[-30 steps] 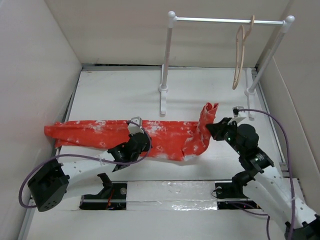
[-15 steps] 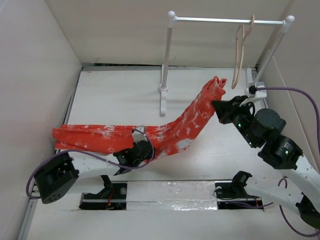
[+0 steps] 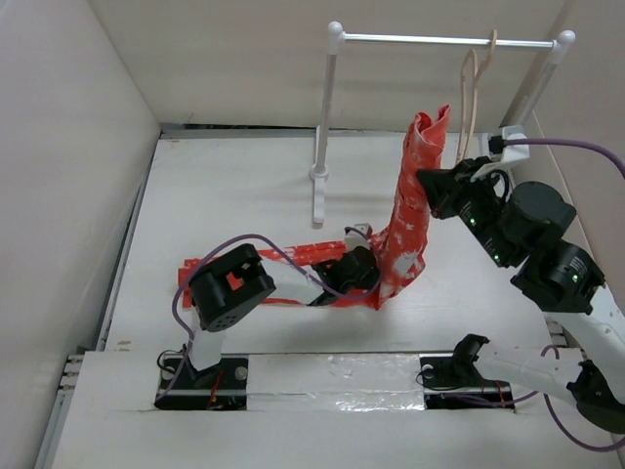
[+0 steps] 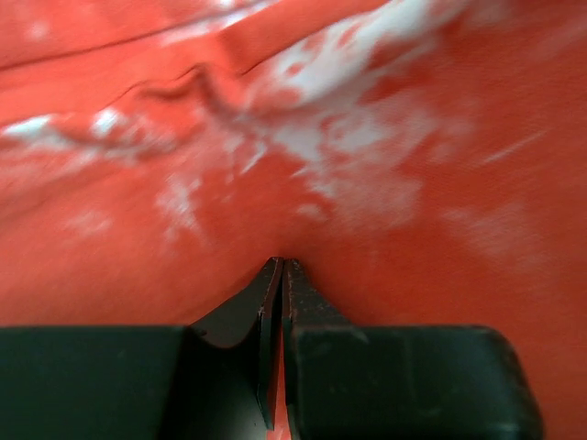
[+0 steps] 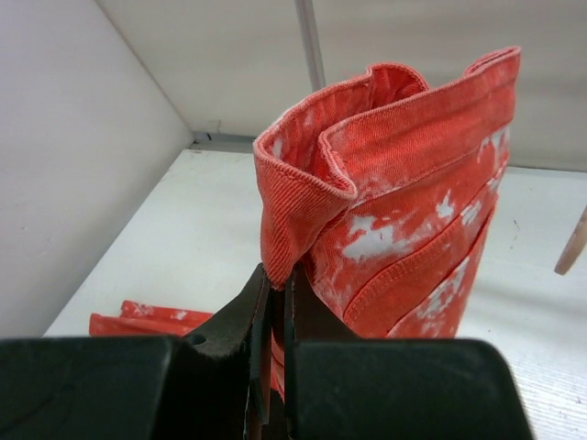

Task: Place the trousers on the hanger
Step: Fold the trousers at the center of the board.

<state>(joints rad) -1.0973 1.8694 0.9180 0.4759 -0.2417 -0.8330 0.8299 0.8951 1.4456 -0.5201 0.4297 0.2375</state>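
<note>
My right gripper brings the upper hem down to the trousers' lying end (image 3: 191,275) (image 5: 149,318) next and releases it, since that end lies below, to the gripper's left in the top view.
The red-orange trousers (image 3: 408,210) with white blotches rise from the table in a steep column, their top end just left of the pale wooden hanger (image 3: 467,107) on the rail. My right gripper (image 3: 430,186) is shut on the trousers' upper hem (image 5: 303,206) and holds it high. My left gripper (image 3: 363,266) is shut on the trousers low down near the table; its view is filled with red cloth (image 4: 303,156). The rest of the trousers (image 3: 293,278) lies bunched on the table behind the left arm.
A white tubular rail (image 3: 444,40) on two posts (image 3: 323,127) stands at the back and carries the hanger. White walls close in on the left, back and right. The right post (image 3: 527,98) stands close behind my right arm.
My right gripper has lifted the trousers' end up and back toward the hanger. My left arm has swung right with the cloth, dragging the trousers across the table.
</note>
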